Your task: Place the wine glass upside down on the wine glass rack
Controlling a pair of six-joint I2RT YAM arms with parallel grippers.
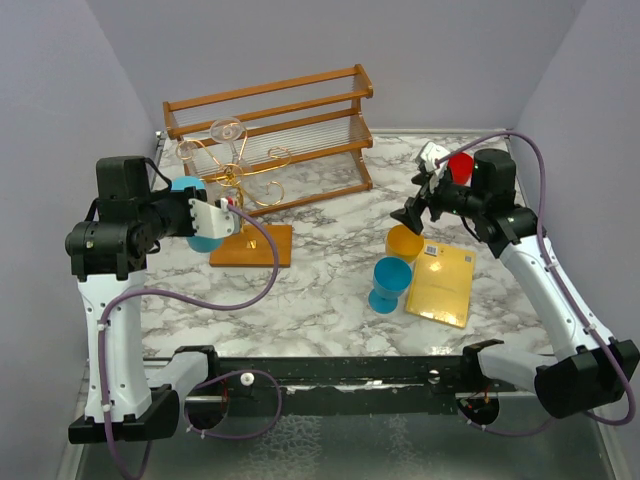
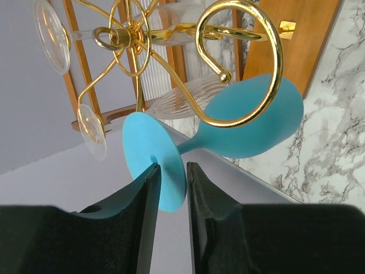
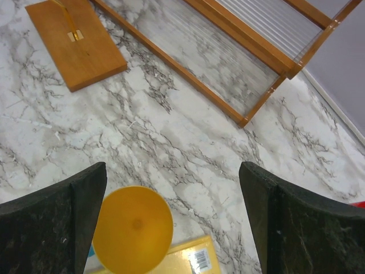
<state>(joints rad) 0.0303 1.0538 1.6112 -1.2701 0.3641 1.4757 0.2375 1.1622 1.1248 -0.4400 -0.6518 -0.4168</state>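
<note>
The cup stands below my right gripper, so that gripper needs to come down open next onto the yellow cup's rim (image 1: 420,239) (image 3: 171,221) at its edge by the yellow book's barcode.
My left gripper (image 2: 173,171) is opening on the round foot of a blue wine glass (image 2: 256,123), which lies tilted on its side. One curled arm of the gold wire rack (image 2: 239,68) loops in front of its stem and bowl. In the top view the left gripper (image 1: 228,207) is releasing the blue glass (image 1: 205,240) on the rack (image 1: 235,172), above the rack's wooden base (image 1: 255,247). Clear glasses (image 2: 51,34) hang on the rack. My right gripper (image 3: 172,171) is open and empty above the marble table.
A two-tier wooden slatted shelf (image 1: 290,120) stands behind the rack. A yellow cup (image 1: 404,243), a blue cup (image 1: 390,283) and a yellow book (image 1: 441,285) sit at the right. The yellow cup (image 3: 132,228) lies below the right gripper. A red object (image 1: 460,165) is by the right arm.
</note>
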